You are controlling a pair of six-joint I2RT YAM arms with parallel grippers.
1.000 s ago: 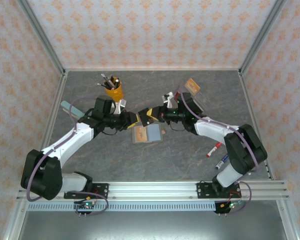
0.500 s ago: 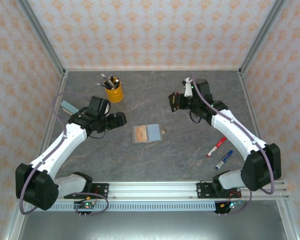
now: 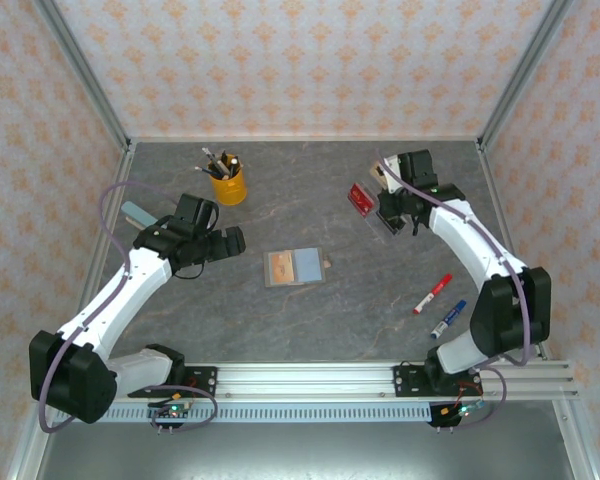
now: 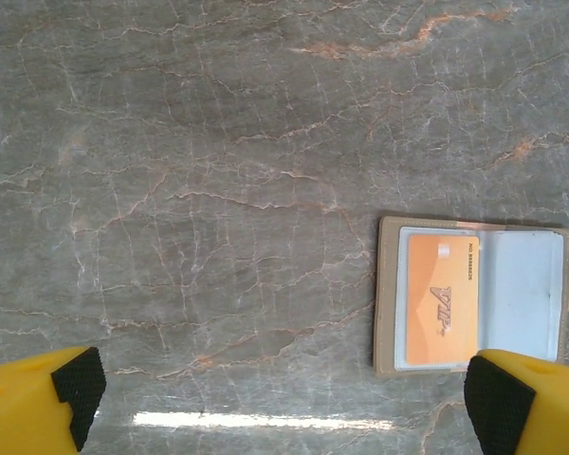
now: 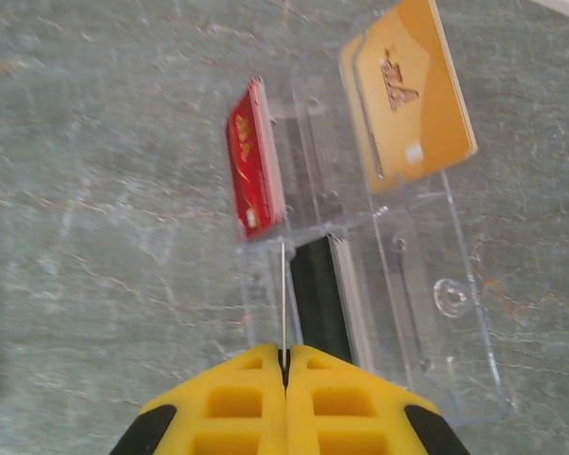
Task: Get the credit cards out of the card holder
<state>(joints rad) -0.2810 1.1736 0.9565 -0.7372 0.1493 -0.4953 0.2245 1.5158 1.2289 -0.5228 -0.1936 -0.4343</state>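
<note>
My right gripper brings the thin card down into the clear tray's slot [image 3: 388,222] beside the black card [image 5: 321,299] next and releases it, since the black card already stands upright there.
The card holder [image 3: 294,268] lies open on the table, and a tan-orange card [image 4: 442,299] shows in the left pocket of the holder [image 4: 526,284]. My left gripper [image 3: 232,241] hovers left of it, open wide [image 4: 284,408], with nothing between its fingers. My right gripper [image 3: 388,217] is at the back right over a clear tray [image 3: 377,207]. It [image 5: 285,354] is shut on a thin card [image 5: 283,299] seen edge-on, held upright. In the tray [image 5: 446,294] stand a red card [image 5: 256,161], a black card [image 5: 321,299] and a tan-orange card [image 5: 412,90].
A yellow cup of pens [image 3: 226,183] stands at the back left. A light-blue block [image 3: 135,213] lies near the left wall. A red marker [image 3: 431,294] and a blue marker [image 3: 447,319] lie at the right front.
My right gripper has carried a card from my left gripper to the tray at the back right. My left gripper has drawn back to the left, away from the holder.
</note>
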